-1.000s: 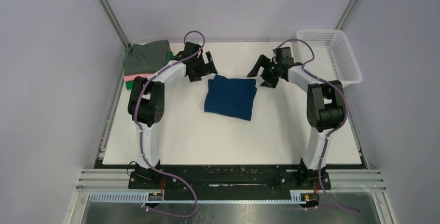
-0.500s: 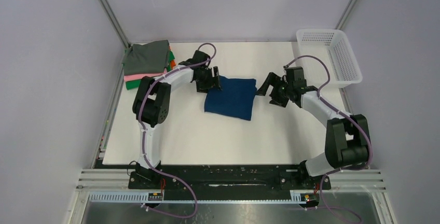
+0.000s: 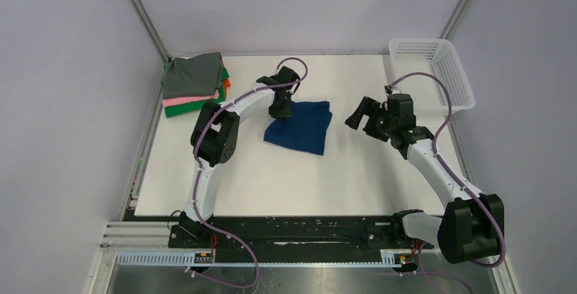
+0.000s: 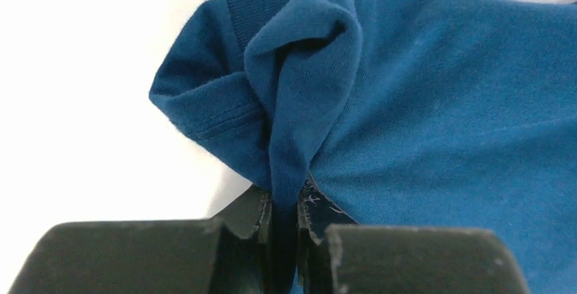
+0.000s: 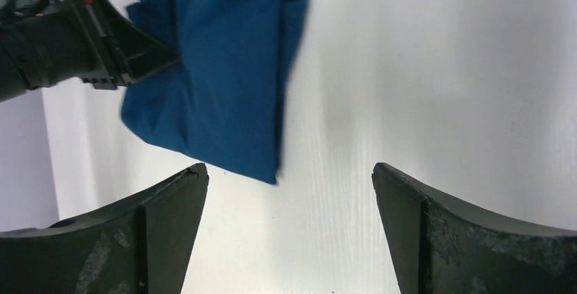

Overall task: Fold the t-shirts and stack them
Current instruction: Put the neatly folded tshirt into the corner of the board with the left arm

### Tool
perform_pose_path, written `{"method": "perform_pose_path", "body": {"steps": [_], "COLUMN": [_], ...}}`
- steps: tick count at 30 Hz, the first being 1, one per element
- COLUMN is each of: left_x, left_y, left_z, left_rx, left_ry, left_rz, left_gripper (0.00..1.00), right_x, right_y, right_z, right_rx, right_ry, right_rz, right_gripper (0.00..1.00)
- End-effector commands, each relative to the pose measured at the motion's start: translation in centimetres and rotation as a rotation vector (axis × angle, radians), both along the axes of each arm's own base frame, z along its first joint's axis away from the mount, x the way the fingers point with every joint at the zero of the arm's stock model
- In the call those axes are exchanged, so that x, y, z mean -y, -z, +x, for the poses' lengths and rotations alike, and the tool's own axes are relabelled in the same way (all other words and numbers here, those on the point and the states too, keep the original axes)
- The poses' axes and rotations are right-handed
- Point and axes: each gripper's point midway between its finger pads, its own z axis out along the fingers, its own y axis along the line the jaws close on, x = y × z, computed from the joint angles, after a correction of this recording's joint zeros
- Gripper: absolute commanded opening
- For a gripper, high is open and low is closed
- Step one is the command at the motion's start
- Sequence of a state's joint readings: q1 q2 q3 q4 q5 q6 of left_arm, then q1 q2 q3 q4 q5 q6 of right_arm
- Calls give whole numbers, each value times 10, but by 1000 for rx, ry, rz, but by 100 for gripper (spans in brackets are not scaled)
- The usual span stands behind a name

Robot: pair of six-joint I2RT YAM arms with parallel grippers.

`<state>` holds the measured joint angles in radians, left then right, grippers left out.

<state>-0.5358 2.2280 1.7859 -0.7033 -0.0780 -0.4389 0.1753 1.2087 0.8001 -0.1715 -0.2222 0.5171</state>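
Next, my left gripper moves up, to the left in the top view and down onto the grey t-shirt (image 3: 192,75) and releases, since folded t-shirts lie stacked there.
A folded dark blue t-shirt (image 3: 303,127) lies near the middle of the white table (image 3: 272,185). My left gripper (image 3: 279,111) is shut on its bunched far-left corner, and the pinched blue t-shirt (image 4: 408,103) fold runs down between the left gripper's (image 4: 284,205) jaws. Off to the right my right gripper (image 3: 362,116) stands open and holds nothing. In its wrist view the blue t-shirt (image 5: 218,90) lies ahead on the left, apart from the right gripper (image 5: 289,178). A stack of folded t-shirts (image 3: 194,83), grey on top of pink, green and orange, sits at the back left corner.
A white mesh basket (image 3: 435,69) stands at the table's back right corner. Grey walls close in both sides and the back. Both arm bases are bolted to the near rail.
My left gripper moved right onto the blue shirt's far-left corner and shut on it, bunching the cloth. The right arm drew back to the right, still open.
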Motion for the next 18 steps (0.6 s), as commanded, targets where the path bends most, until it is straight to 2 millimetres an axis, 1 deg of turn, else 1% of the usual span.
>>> {"method": "perform_pose_path", "body": {"steps": [1, 5, 8, 9, 13, 18], "left_x": [-77, -112, -134, -145, -176, -193], "left_y": [-48, -92, -121, -133, -165, -200], "left_z": [41, 69, 84, 88, 96, 101], "left_rx": [192, 327, 410, 429, 466, 515], "left_ry": [-96, -108, -85, -95, -86, -42], "left_rz": [320, 443, 517, 532, 574, 543], "left_gripper": [0, 0, 0, 0, 0, 0], "right_x": [18, 27, 33, 35, 37, 37], "right_y": [-5, -9, -13, -13, -12, -8], "right_z": [0, -2, -3, -3, -4, -3], "right_rx": [54, 83, 105, 108, 99, 73], "right_ry": [44, 78, 102, 107, 114, 110], "right_rz": [-79, -111, -131, -138, -151, -156], "right_gripper": [99, 100, 99, 99, 100, 99]}}
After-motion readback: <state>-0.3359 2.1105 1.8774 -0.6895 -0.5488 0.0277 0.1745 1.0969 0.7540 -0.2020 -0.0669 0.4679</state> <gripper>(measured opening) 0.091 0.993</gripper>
